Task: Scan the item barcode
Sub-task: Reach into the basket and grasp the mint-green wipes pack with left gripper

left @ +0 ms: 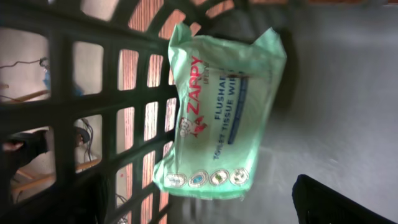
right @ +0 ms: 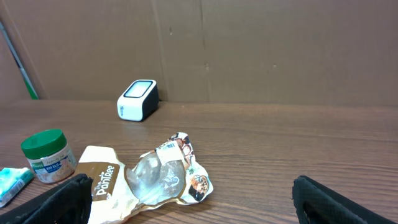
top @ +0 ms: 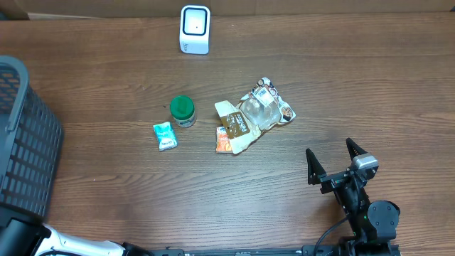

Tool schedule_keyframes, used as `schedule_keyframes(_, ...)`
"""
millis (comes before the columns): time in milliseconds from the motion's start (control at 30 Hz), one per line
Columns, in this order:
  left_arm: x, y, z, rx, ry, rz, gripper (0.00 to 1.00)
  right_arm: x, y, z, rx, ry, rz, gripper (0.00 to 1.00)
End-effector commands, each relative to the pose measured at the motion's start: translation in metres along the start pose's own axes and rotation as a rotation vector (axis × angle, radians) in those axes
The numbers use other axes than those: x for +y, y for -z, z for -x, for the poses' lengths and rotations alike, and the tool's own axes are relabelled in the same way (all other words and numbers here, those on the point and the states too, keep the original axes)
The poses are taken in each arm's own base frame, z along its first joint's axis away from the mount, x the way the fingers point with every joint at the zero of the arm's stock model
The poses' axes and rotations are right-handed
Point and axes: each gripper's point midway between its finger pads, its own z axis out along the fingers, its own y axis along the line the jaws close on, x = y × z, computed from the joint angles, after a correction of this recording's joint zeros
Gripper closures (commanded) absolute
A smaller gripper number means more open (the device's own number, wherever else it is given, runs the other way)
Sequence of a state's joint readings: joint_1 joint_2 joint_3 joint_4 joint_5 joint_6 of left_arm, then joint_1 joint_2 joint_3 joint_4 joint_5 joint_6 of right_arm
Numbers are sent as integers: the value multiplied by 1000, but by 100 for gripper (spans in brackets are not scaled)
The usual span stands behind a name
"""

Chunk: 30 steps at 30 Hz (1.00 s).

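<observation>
My left gripper moves deeper down into the basket next and closes across the tissue pack's end (left: 208,167) by the round icons, since the pack leans below it.
The white barcode scanner (top: 194,29) (right: 137,99) stands at the table's far edge. Mid-table lie several items: a green-lidded jar (top: 183,110) (right: 45,155), a small green packet (top: 165,135), a brown-and-cream Pantree bag (top: 238,126) (right: 102,180) with a clear window (top: 267,105) (right: 163,174) and an orange sachet (top: 223,139). My right gripper (top: 340,162) (right: 193,190) hovers open near the front right, short of the bag, holding nothing. My left gripper (left: 199,210) is open inside the basket, above a green Zappy tissue pack (left: 217,106) that leans on the basket wall.
The dark mesh basket (top: 21,142) (left: 81,112) fills the table's left side. A cardboard wall (right: 249,43) runs behind the scanner. Bare wood lies between my right gripper and the pile of items.
</observation>
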State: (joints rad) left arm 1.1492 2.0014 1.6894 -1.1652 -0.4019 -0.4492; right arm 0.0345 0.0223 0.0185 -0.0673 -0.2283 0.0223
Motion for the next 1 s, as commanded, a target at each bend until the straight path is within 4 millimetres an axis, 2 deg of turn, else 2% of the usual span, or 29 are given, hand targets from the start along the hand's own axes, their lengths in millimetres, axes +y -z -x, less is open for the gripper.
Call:
schedule_keyframes(0, -3, -18, -10, 19, -26, 26, 4, 0, 0, -2, -2, -1, -1, 0)
schedule_keyframes(133, -7, -33, -16, 15, -23, 26, 5, 0, 0, -2, -2, -1, -1, 0)
schedule_keyframes(433, -12, -46, -16, -5, -59, 23, 8, 0, 0, -2, -2, -1, -1, 0)
schedule_keyframes(567, -14, -46, -12, -23, -51, 13, 25, 0, 0, -2, -2, 0, -1, 0)
schedule_keyframes(667, -21, -48, -14, -10, -52, -19, 29, 0, 0, -2, -2, -1, -1, 0)
schedule_keyframes(800, -21, -61, -27, 23, -66, -5, 25, 0, 0, -2, -3, 0, -1, 0)
schedule_keyframes(967, -26, -69, -32, 19, -66, -20, 22, 0, 0, -2, -2, 0, -1, 0)
